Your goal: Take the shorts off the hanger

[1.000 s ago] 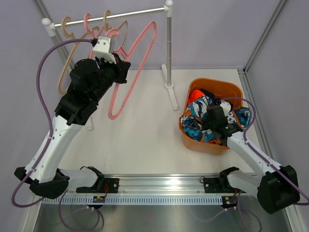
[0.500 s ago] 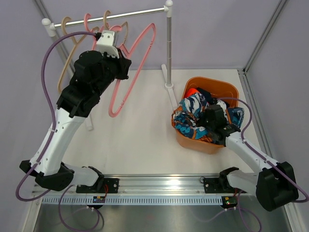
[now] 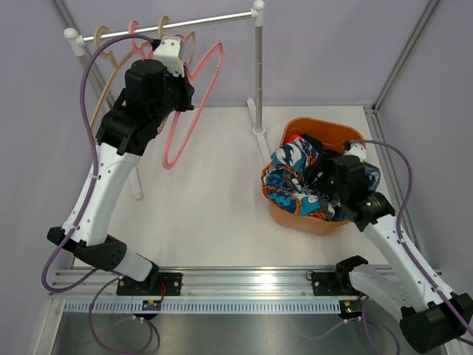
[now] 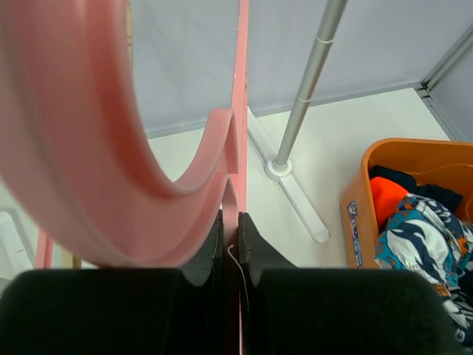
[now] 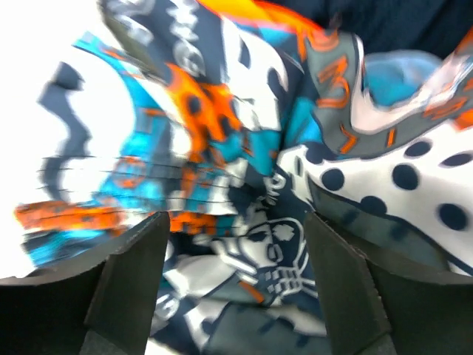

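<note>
The hanger is bare, so my left gripper will next move outward to the rail's clear part (image 3: 207, 20), which is outward of the gripper, and let go of the pink hanger there.
My left gripper (image 4: 230, 222) is shut on the thin bar of a bare pink hanger (image 3: 194, 100), held up just under the rail (image 3: 214, 20); its hook is hidden behind the wrist. The multicolour shorts (image 3: 288, 174) lie in the orange basket (image 3: 325, 133), spilling over its left rim. My right gripper (image 5: 236, 229) hangs open right above that print (image 5: 222, 133), with nothing between the fingers. In the left wrist view the orange-red shorts (image 4: 388, 203) and a dark navy pair (image 4: 399, 177) show in the basket (image 4: 355, 214).
More bare hangers, beige and pink (image 3: 111, 44), hang at the rail's left end. The rack's upright post (image 3: 258, 74) and its foot (image 4: 279, 168) stand between the arms. White cloth with navy dots (image 5: 414, 170) lies beside the print.
My right gripper has opened, let go of the multicolour shorts and risen. The left arm has lowered the pink hanger a little.
</note>
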Robot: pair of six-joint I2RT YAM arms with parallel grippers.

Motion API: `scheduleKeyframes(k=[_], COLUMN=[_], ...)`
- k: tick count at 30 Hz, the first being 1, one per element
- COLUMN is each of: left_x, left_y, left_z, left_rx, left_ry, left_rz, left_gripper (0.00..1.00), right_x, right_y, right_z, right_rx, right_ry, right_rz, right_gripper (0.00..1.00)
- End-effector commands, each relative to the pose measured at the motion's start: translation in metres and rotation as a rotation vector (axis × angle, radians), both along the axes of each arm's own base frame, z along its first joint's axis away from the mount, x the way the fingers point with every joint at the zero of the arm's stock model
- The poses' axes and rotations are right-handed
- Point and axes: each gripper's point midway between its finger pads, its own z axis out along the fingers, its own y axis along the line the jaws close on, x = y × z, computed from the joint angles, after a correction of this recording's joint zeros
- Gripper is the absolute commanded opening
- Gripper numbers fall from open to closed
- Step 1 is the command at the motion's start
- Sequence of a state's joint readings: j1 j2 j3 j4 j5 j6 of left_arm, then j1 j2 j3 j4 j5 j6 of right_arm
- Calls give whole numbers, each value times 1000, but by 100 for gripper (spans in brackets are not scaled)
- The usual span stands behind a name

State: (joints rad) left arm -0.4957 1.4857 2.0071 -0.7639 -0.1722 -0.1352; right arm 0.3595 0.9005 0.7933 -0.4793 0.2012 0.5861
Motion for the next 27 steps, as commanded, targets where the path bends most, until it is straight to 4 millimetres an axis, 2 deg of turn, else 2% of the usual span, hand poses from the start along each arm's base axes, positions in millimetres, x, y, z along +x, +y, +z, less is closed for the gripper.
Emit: scheduleKeyframes(k=[1,4,5,9,14,15,18,19,20,22,27], left_x=[11,22,29,51,75,83,95,107,110,124,145], left_y=[3,1,1,6,10,8,6,2,2,-1,5], left_z=[21,15,10,11,30,27,42,35,43,36,39], left_rx=[-12,-2,6,16,-48,-51,-70,-63,-69,-65,-83], left_ry=[-59,-56,-49,-77,-163,-162,-204,-195,-217,-217,-258], left_rz=[2,6,16,48,56,58,49,47,47,54,95], left_gripper=[0,0,0,0,0,0,0,0,0,0,0], right_x=[-2,-4,-5,-12,-22,-23,-27,-27,-29,-31,-34], right_y=[-11,-14,-15,-15,-14,-13,-20,-21,-22,-19,-7], right_z=[54,75,89,123,153,156,163,164,167,170,173], right_rx=[-69,-90,-87,-70,-66,-68,-97,-106,-103,-84,-40], right_ry=[-95,-132,-159,-244,-323,-334,-362,-366,-379,-391,-408], right_rz=[15,22,20,45,88,97,86,86,83,97,152], right_gripper=[83,84,85,87,89,90,92,93,93,93,93])
